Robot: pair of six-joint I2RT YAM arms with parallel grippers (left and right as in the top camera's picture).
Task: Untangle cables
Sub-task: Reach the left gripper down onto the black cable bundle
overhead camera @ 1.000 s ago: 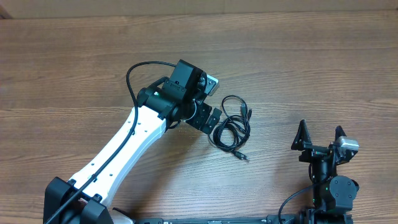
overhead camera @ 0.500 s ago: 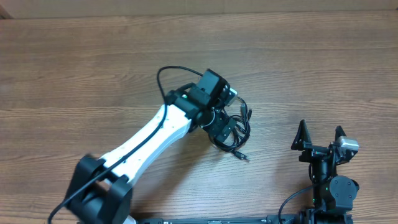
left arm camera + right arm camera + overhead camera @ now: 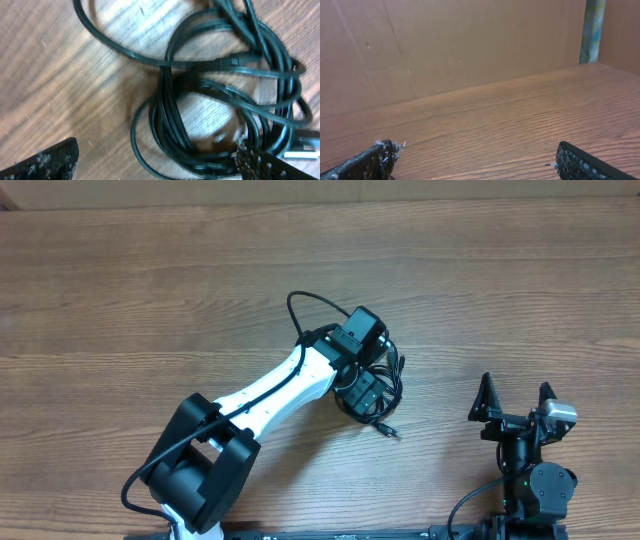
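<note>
I should lower my left gripper onto the bundle (image 3: pixel 168 103) beside the crossing plug cord and close, as the loop's bundled cord pieces run below and between my open fingers.
The cables (image 3: pixel 384 385) are thin black cords tangled in loose loops on the wooden table, right of centre. The left wrist view shows them close up (image 3: pixel 220 100) with a small plug tip (image 3: pixel 235 61) across the loops. My left gripper (image 3: pixel 362 392) hangs right over the tangle; its fingers (image 3: pixel 155 162) are open and straddle the lower part of the loops, the right finger still above the cords. My right gripper (image 3: pixel 514 402) stands open and empty near the front right edge, apart from the cables; its view (image 3: pixel 480 160) shows only bare table and the brown wall behind it.
The wooden table (image 3: pixel 120 300) extends far to the left and back. A brown cardboard wall (image 3: pixel 445 45) rises behind the table. The left arm's own thick black cable (image 3: pixel 305 305) arcs over its wrist.
My left arm has swung right and forward, from beside the tangle to directly over it. The cables have stayed in place. The right arm has not moved.
</note>
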